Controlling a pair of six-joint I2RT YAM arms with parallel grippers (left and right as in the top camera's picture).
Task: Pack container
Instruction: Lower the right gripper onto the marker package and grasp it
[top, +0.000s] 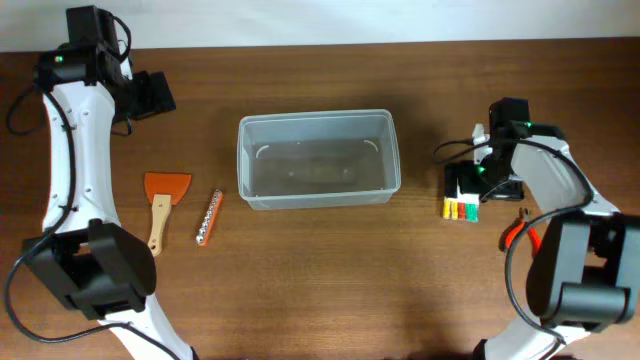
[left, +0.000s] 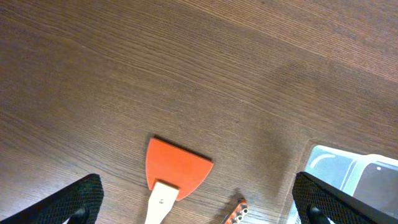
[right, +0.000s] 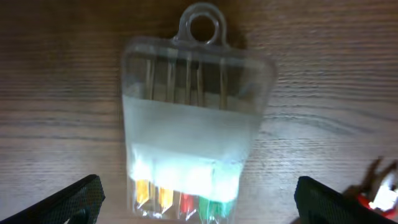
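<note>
The clear case already lies between the spread fingers but still below them, so my open right gripper moves down over the case's white middle band (right: 188, 140) next.
The container (top: 318, 160), a clear lidless plastic tub, stands empty at the table's middle; its corner shows in the left wrist view (left: 357, 174). My left gripper (top: 152, 94) is open and empty, raised above the table behind an orange scraper (top: 165, 190). In the left wrist view the scraper (left: 177, 168) lies between the open fingers (left: 199, 208). My right gripper (top: 472, 182) is open over a clear case of coloured screwdrivers (top: 460, 209). In the right wrist view the case (right: 193, 124) lies between the spread fingers (right: 205, 208), not gripped.
An orange bit holder (top: 208, 217) lies next to the scraper, and shows in the left wrist view (left: 236, 213). Red-handled pliers (top: 522, 232) lie right of the case, at the right wrist view's edge (right: 379, 190). The table top is dark wood.
</note>
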